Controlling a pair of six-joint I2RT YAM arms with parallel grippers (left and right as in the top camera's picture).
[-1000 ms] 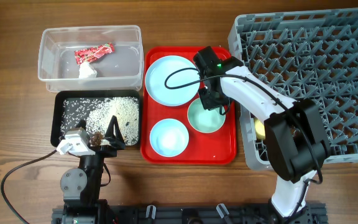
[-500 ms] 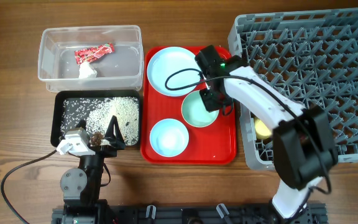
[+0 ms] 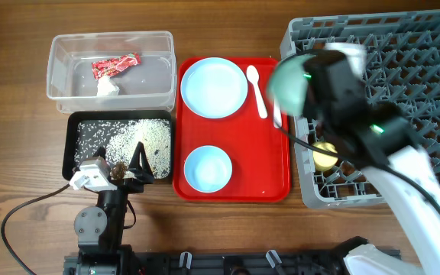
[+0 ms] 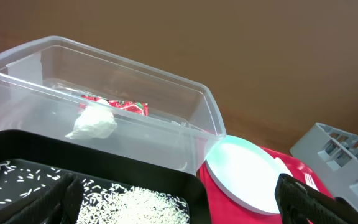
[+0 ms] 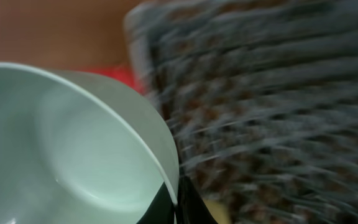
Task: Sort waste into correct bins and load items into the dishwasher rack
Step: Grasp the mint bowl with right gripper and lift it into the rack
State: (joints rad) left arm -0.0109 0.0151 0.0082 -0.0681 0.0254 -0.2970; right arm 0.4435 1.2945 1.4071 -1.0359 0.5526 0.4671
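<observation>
The empty rack wires are below my right gripper and to its right in the overhead view, so I need to swing it over, turn, lower and let go of the bowl's rim.
My right gripper [image 3: 305, 85] is shut on the rim of the mint green bowl [image 3: 287, 81] and holds it in the air over the left edge of the grey dishwasher rack [image 3: 411, 92]; in the right wrist view the bowl [image 5: 73, 143] fills the left half and the rack [image 5: 278, 106] is blurred. The yellow cup [image 3: 325, 156] sits in the rack. The pale blue plate [image 3: 213, 87], small blue bowl [image 3: 207, 168], white spoon [image 3: 256, 88] and fork [image 3: 276, 114] lie on the red tray [image 3: 239, 141]. My left gripper [image 3: 121, 169] is open over the black tray [image 3: 82, 137] of rice. The red wrapper [image 3: 114, 66] and tissue [image 3: 108, 87] lie in the clear tub [image 3: 59, 53].
The red tray lies between the bins and the rack. The left wrist view shows the clear tub [image 4: 166, 143], the black tray's rice [image 4: 135, 202], the plate [image 4: 244, 174] and a corner of the rack [image 4: 344, 146]. Bare wood lies left of the bins and along the front.
My right gripper has lifted the mint green bowl off the red tray and carried it right, up over the rack's left edge. The spoon and fork are now uncovered. The left arm has not moved.
</observation>
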